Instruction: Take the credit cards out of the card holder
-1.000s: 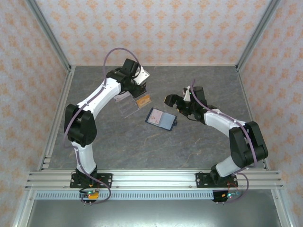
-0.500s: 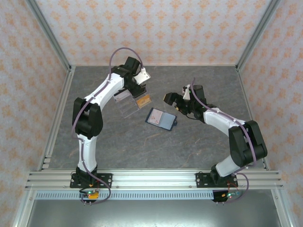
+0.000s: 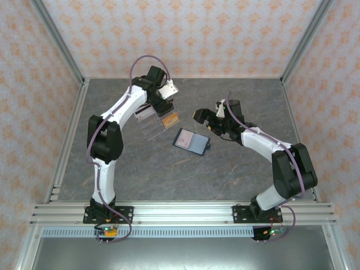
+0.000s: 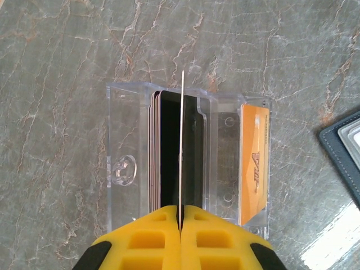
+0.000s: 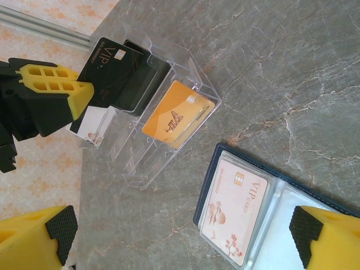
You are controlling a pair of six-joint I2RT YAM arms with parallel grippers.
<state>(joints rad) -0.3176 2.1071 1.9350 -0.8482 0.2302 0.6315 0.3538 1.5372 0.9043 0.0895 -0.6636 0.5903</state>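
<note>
The edge of the black credit card is still hanging above the stand's open slot, so the left gripper will next lower the card into the stand's rear level point(image 4: 192, 152) and then let it go.
The card holder point(image 3: 191, 141) lies open on the table, dark navy, with a pale pink credit card point(image 5: 236, 208) in its clear pocket; its corner shows in the left wrist view point(image 4: 344, 151). My left gripper point(image 4: 181, 211) is shut on a black credit card point(image 5: 112, 70), seen edge-on point(image 4: 182, 140), over the clear acrylic stand point(image 4: 121, 169). In the overhead view that gripper point(image 3: 167, 104) hovers above the stand point(image 3: 147, 125). An orange card point(image 4: 253, 166) stands in the stand's front tier. My right gripper point(image 5: 180, 247) is open just beyond the card holder, with nothing between its fingers.
A stack of cards point(image 4: 160, 152) fills the stand's rear tier, and a white card point(image 5: 93, 126) shows through its end wall. Metal frame rails and patterned walls border the grey marble table point(image 3: 169, 174). The right gripper point(image 3: 205, 118) sits just beyond the holder.
The left arm's elbow has swung right and the left gripper has risen slightly over the stand, still holding the card. The right gripper has edged a little up and left.
</note>
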